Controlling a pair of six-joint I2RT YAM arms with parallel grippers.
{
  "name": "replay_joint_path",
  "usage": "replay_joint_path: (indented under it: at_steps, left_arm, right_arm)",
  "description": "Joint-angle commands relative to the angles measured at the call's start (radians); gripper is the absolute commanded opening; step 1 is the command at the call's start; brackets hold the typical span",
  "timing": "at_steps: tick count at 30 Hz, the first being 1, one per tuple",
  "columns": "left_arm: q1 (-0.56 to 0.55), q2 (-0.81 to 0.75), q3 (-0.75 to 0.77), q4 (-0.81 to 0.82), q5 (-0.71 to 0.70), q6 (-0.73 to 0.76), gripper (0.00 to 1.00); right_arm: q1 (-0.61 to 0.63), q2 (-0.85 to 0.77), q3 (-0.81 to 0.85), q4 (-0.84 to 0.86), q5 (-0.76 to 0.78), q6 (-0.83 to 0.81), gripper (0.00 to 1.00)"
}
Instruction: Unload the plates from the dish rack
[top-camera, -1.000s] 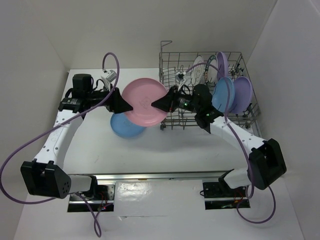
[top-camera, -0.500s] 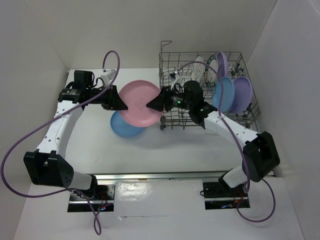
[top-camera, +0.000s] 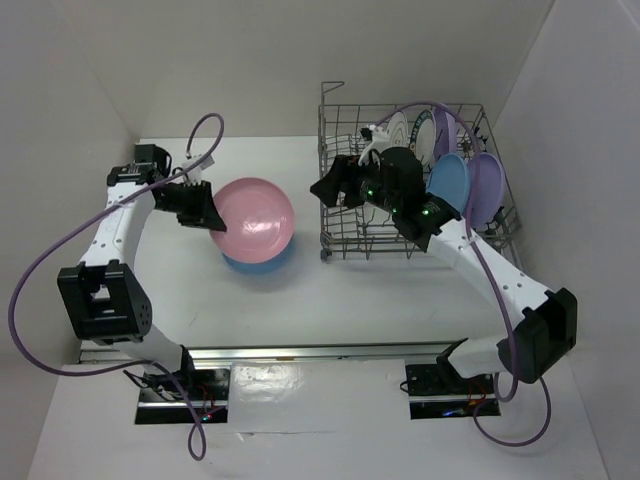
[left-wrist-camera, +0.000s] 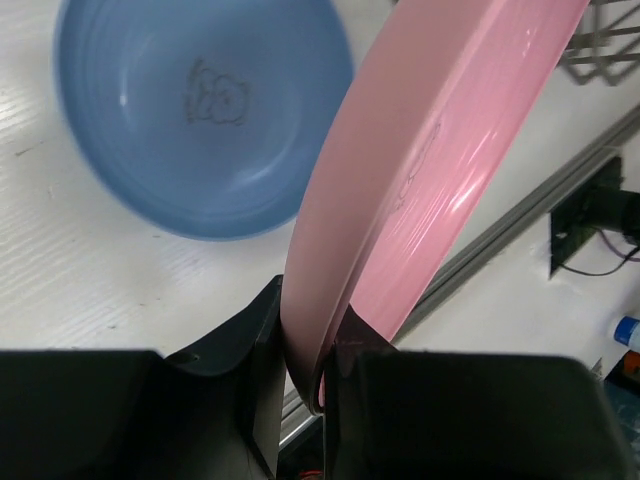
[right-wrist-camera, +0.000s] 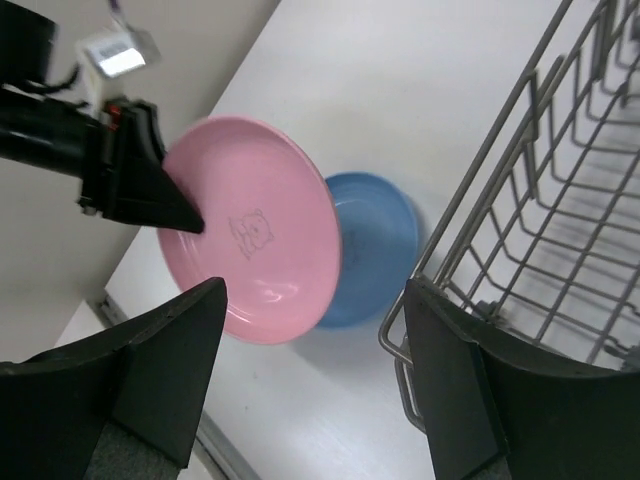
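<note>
The left gripper lowers the tilted pink plate (top-camera: 255, 219) onto the blue plate on the tabletop next, then releases the pink plate's rim.
My left gripper (top-camera: 207, 213) (left-wrist-camera: 325, 372) is shut on the rim of a pink plate (top-camera: 255, 219) (left-wrist-camera: 430, 150) (right-wrist-camera: 255, 240). It holds the plate tilted just above a blue plate (top-camera: 258, 261) (left-wrist-camera: 200, 110) (right-wrist-camera: 375, 250) that lies on the table. My right gripper (top-camera: 326, 189) (right-wrist-camera: 318, 292) is open and holds nothing, at the left end of the grey wire dish rack (top-camera: 345, 250) (right-wrist-camera: 520, 215). In the rack stand two white patterned plates (top-camera: 400, 135), a blue plate (top-camera: 448, 185) and two lilac plates (top-camera: 443, 130) (top-camera: 484, 190).
White walls close in the table on the left, back and right. A metal rail (top-camera: 310, 352) runs along the near edge between the arm bases. Purple cables (top-camera: 40, 280) loop beside both arms.
My left gripper shut on the pink plate and carried it left and down over the blue plate. My right gripper let go of it, opened and drew back to the rack.
</note>
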Motion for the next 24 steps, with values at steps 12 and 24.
replay_joint_path:
  at_steps: [12,24]
  left_arm:
    - [-0.031,0.398,0.125,0.065,-0.175,0.035,0.00]
    - [-0.040,0.461,0.162,0.040,-0.278,0.054,0.36]
  right_arm:
    - [0.006,-0.110,0.098,-0.126,0.168,-0.145,0.80]
    - [0.006,-0.110,0.098,-0.135,0.127,-0.165,0.80]
